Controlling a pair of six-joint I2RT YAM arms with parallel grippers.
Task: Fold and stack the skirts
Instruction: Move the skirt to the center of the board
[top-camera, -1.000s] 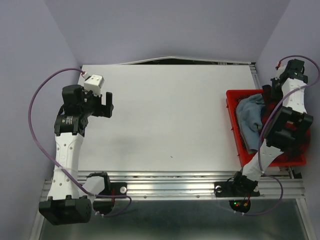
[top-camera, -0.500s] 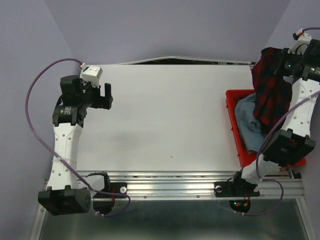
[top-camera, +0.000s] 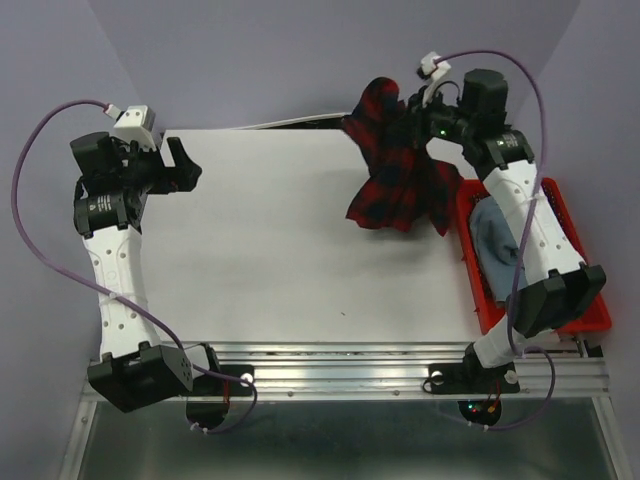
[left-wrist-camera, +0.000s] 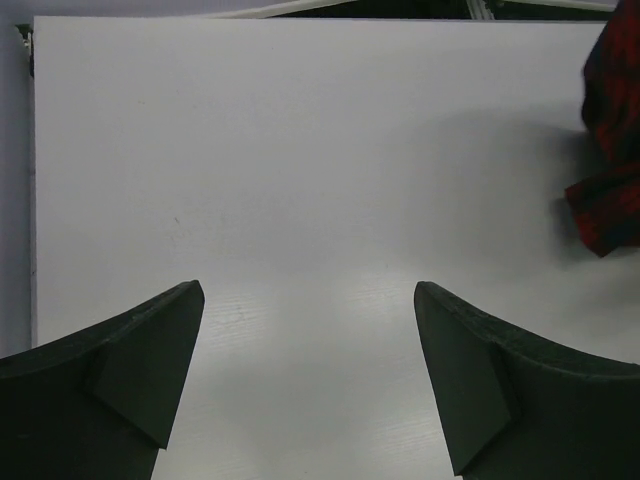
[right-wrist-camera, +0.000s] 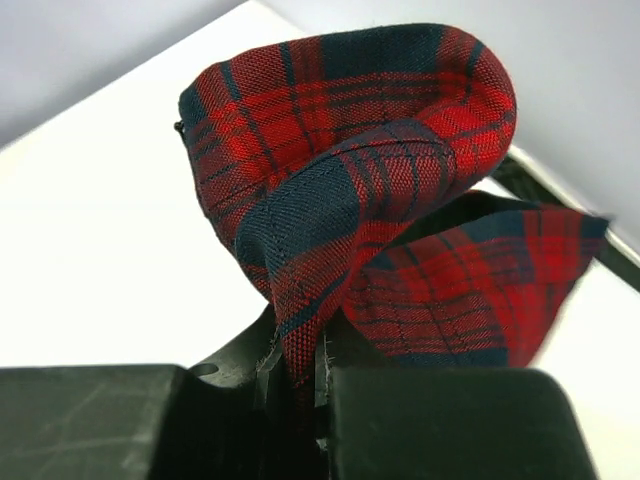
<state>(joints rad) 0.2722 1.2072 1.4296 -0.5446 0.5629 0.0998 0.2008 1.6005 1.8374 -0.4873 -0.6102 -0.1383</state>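
The plaid skirt (top-camera: 398, 170) has room on the table's bare middle, so my right gripper should pull it back and down there and release it.
My right gripper (top-camera: 412, 112) is shut on the red-and-navy plaid skirt (top-camera: 398, 170) and holds it in the air over the table's far right part; the cloth hangs down toward the table. In the right wrist view the plaid skirt (right-wrist-camera: 360, 190) is pinched between my fingers (right-wrist-camera: 300, 395). Its edge shows at the right of the left wrist view (left-wrist-camera: 610, 150). The light blue-grey skirt (top-camera: 497, 240) lies in the red basket (top-camera: 470, 270). My left gripper (top-camera: 182, 165) is open and empty above the table's far left corner, jaws wide apart in the left wrist view (left-wrist-camera: 308, 340).
The white table (top-camera: 300, 260) spans the middle. The red basket stands at its right edge, under my right arm. A metal rail (top-camera: 350, 365) runs along the near edge.
My right gripper has lifted the plaid skirt out of the basket and swung it left over the table's far right. My left arm has drawn back toward the far left corner.
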